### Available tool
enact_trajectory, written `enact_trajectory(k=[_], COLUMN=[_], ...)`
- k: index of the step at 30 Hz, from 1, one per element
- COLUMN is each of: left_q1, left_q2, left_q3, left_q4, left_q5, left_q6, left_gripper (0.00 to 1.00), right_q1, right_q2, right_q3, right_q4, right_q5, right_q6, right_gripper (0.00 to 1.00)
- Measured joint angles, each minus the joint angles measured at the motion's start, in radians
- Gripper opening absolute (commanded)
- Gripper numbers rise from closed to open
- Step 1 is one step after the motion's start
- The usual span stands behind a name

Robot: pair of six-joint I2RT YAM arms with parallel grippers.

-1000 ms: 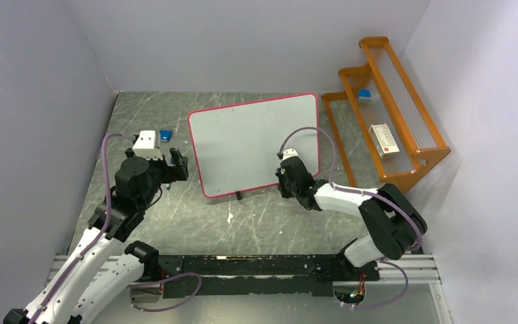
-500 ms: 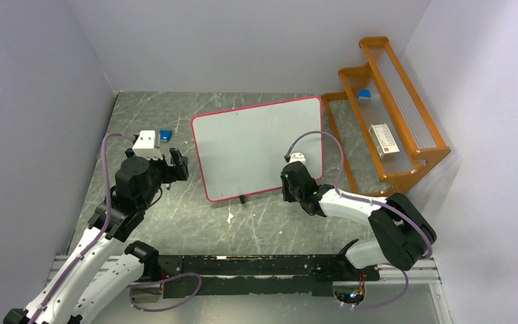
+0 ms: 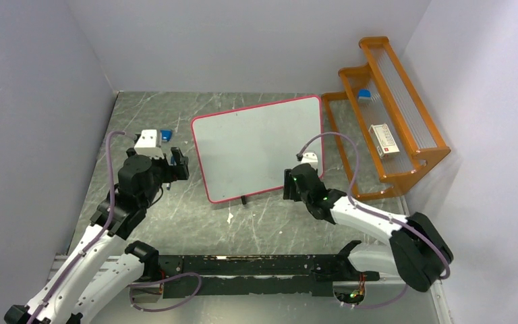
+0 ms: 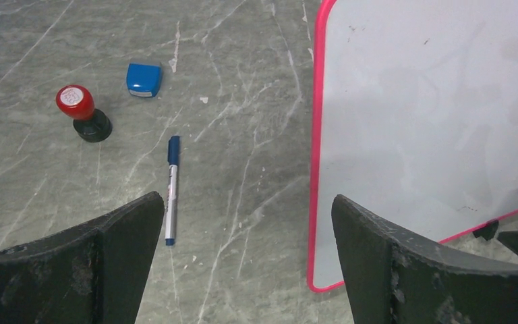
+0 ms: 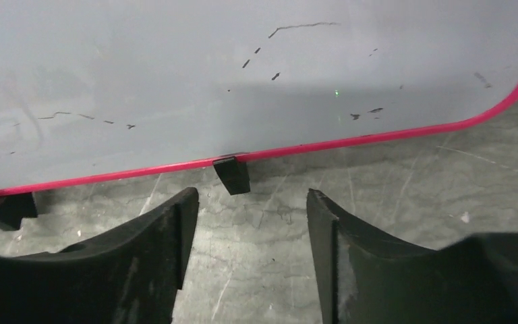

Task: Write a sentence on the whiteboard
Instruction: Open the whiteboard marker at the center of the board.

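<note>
The left gripper will lower its fingers onto the pen's body [image 4: 173, 173] beside the pen's cap, because the pen is below the left gripper and to its left in the wrist view.
The whiteboard [image 3: 260, 145] has a pink-red frame and stands tilted on small black feet [image 5: 233, 175] in the middle of the table. Its face [image 5: 175, 88] shows only faint dark specks; the sentence is not in view. My right gripper [image 3: 289, 181] is open just in front of the board's lower edge, its jaws on either side of a foot but short of it, with nothing between them [image 5: 249, 202]. My left gripper [image 3: 179, 164] is wide open left of the board and holds nothing [image 4: 246, 199]. A blue-capped marker pen [image 4: 171, 189] lies on the table beneath it.
A red-topped stamp [image 4: 81, 111] and a small blue block [image 4: 144, 79] sit left of the pen. An orange stepped rack [image 3: 405, 158] at the right holds a white box [image 3: 383, 140] and a blue item [image 3: 364, 94].
The right gripper has opened, let go of the whiteboard's lower edge and pulled back toward me. The board shifted slightly right before that. The left arm has hardly moved.
</note>
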Motion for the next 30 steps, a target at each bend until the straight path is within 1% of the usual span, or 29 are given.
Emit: enact_trajectory(k=[4, 6, 8, 13, 20, 25, 28, 30], left_q1=[0.017, 0.034, 0.053, 0.114, 0.180, 0.229, 0.262, 0.283], left_q2=[0.024, 0.039, 0.056, 0.124, 0.213, 0.327, 0.426, 0.496], left_q3=[0.000, 0.000, 0.000, 0.000, 0.027, 0.077, 0.105, 0.129], left_q4=[0.000, 0.000, -0.001, -0.002, -0.012, -0.017, -0.029, -0.045], left_q5=[-0.009, -0.014, -0.020, -0.019, -0.015, -0.010, 0.001, 0.022], left_q6=[-0.002, -0.007, -0.013, -0.033, -0.060, -0.072, -0.074, -0.074], left_gripper=[0.98, 0.98, 0.98, 0.97, 0.97, 0.97, 0.94, 0.89], right_q1=[0.000, 0.000, 0.000, 0.000, 0.000, 0.000, 0.000, 0.000], right_q2=[-0.116, -0.203, -0.275, -0.438, -0.546, -0.620, -0.679, -0.724], right_q3=[0.004, 0.022, 0.051, 0.145, 0.229, 0.230, 0.230, 0.230], right_q4=[-0.053, -0.098, -0.133, -0.198, -0.283, -0.325, -0.335, -0.334], right_q5=[0.004, 0.013, 0.027, 0.092, 0.222, 0.234, 0.227, 0.212], right_q6=[-0.011, -0.021, -0.028, -0.043, -0.042, -0.073, -0.106, -0.142], right_gripper=[0.81, 0.87, 0.99, 1.00, 1.00, 1.00, 1.00, 1.00])
